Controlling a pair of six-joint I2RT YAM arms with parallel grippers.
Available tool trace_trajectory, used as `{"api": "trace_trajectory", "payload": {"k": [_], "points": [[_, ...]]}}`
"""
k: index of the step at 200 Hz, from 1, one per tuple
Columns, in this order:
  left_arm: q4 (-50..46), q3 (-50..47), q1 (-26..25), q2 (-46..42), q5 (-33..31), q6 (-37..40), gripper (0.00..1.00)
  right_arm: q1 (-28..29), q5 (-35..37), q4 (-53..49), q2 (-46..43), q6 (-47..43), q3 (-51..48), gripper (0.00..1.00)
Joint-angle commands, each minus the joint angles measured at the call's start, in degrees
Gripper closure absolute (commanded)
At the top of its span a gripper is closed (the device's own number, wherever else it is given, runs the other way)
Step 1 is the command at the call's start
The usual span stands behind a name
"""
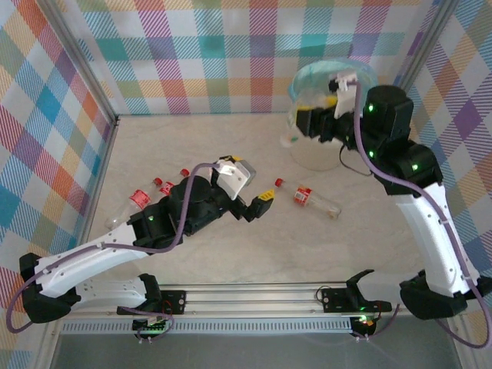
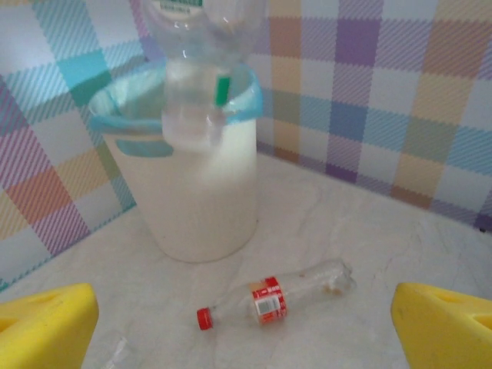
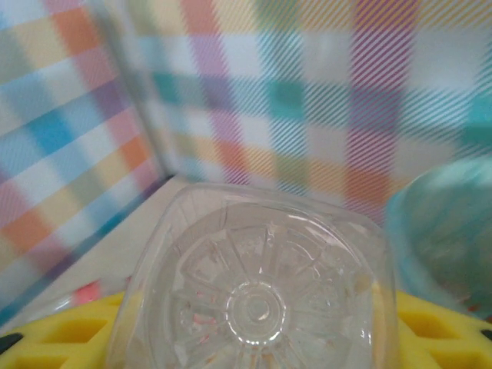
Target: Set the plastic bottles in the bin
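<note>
My right gripper will next swing outward and turn over the bag-lined opening of the bin to let go of the clear bottle, because the bin's opening is outward of my gripper's fingers.
The bin (image 1: 319,157) stands at the back right, a white tub with a light blue bag (image 2: 123,115) over its rim. My right gripper (image 1: 314,121) is shut on a clear bottle (image 3: 257,292) held at the bin's left rim, above the table. That bottle (image 2: 204,69) hangs in front of the bin, and its base faces the right wrist camera between the yellow pads (image 3: 446,330). A clear red-capped bottle (image 1: 307,198) lies on the table. My left gripper (image 1: 257,206) is open just left of it, with the bottle (image 2: 269,300) ahead of the yellow pads (image 2: 46,327).
Three more red-capped bottles (image 1: 138,200) lie at the left, partly under my left arm. Checked walls close off the back and sides. The bin's blue bag (image 3: 450,231) is close on the right of my right gripper.
</note>
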Motion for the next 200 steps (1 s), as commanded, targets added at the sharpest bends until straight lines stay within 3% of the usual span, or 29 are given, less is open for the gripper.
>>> {"api": "trace_trajectory", "payload": {"k": [1,24,66,120,200], "points": [[-0.14,1.12,-0.15,-1.86,-2.11,-1.29,0.02,-0.88,16.82,5.37,5.94,-12.01,6.78,0.65],[-0.95,-0.05,-0.06,-2.88,-3.40,-2.95,0.03,-4.47,23.70,8.99,13.52,-16.24,13.08,0.66],[-2.72,-1.81,0.24,-3.88,-6.34,-6.11,0.02,-8.48,27.67,2.74,26.35,-14.54,25.07,0.63],[-6.60,-2.19,2.36,-2.99,-9.19,-11.95,0.02,-8.48,24.12,-2.23,31.39,-2.97,24.06,0.59],[-11.62,-3.13,5.20,-3.42,-9.16,-16.83,0.02,-8.09,24.11,-4.74,37.65,0.16,23.34,0.46]]}}
